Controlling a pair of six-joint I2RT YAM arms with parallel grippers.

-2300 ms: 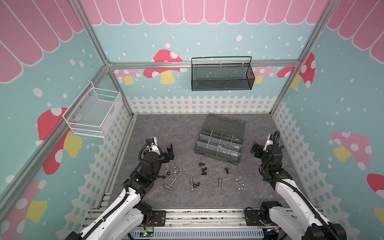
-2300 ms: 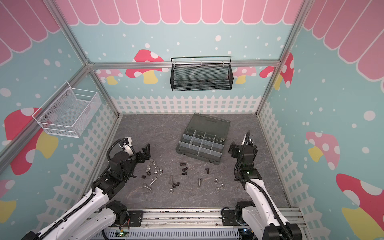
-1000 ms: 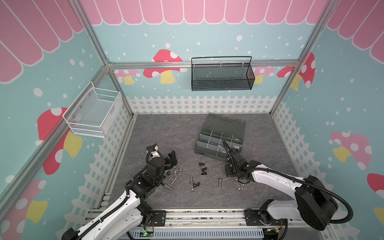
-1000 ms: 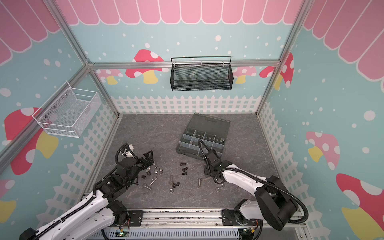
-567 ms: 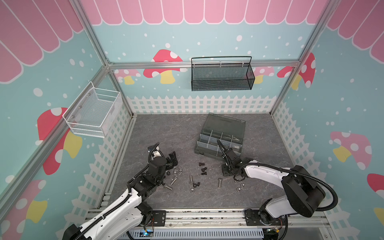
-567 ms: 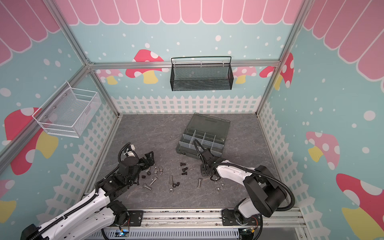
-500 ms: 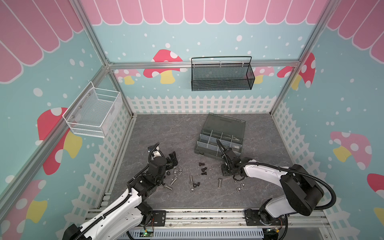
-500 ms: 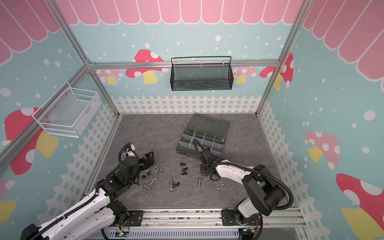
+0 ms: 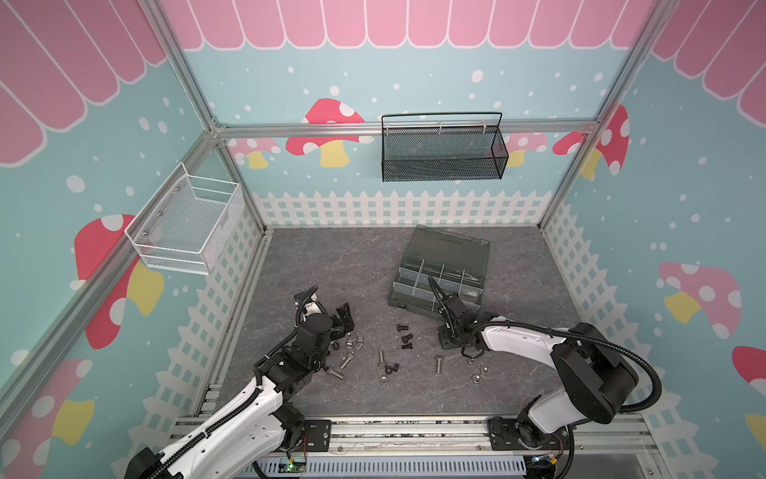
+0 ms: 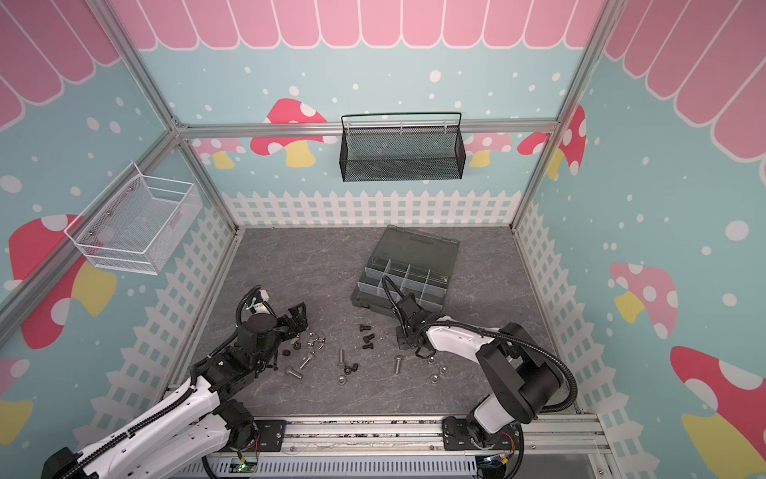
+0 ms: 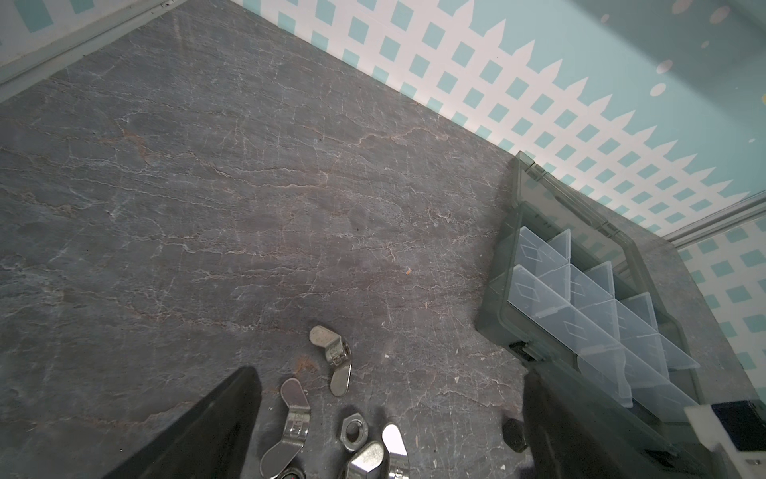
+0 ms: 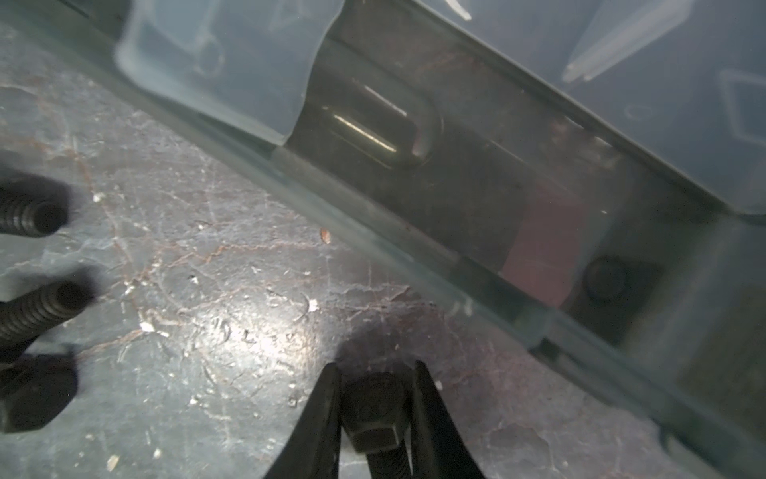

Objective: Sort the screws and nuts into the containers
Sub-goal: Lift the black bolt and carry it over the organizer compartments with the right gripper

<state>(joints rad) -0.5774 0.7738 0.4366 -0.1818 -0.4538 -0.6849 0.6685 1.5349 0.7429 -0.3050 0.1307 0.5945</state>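
The box's empty front section [image 12: 466,187] lies outward past the box's front side. My right gripper next raises the screw outward over that side, lowers and releases it.
My right gripper [image 12: 375,373] is shut on the hex head of a black screw [image 12: 375,410], low over the floor just before the front wall of the dark grey organiser box [image 12: 456,174]. In both top views this gripper [image 9: 445,342] [image 10: 404,338] sits in front of the box, to the right of the loose black screws [image 9: 404,334]. My left gripper [image 11: 391,375] is open over silver wing nuts [image 11: 335,358] and a silver hex nut [image 11: 353,427]. Silver screws [image 9: 438,365] and nuts [image 9: 476,375] lie scattered near the front.
A black mesh basket [image 9: 441,151] hangs on the back wall and a white wire basket [image 9: 186,226] on the left wall. The box lid [image 9: 449,249] stands open toward the back. Picket-fence walls ring the grey floor.
My right arm swung in from the right side down to the floor before the box, and its jaws closed on a black screw. My left gripper dropped slightly toward the wing nuts, staying open.
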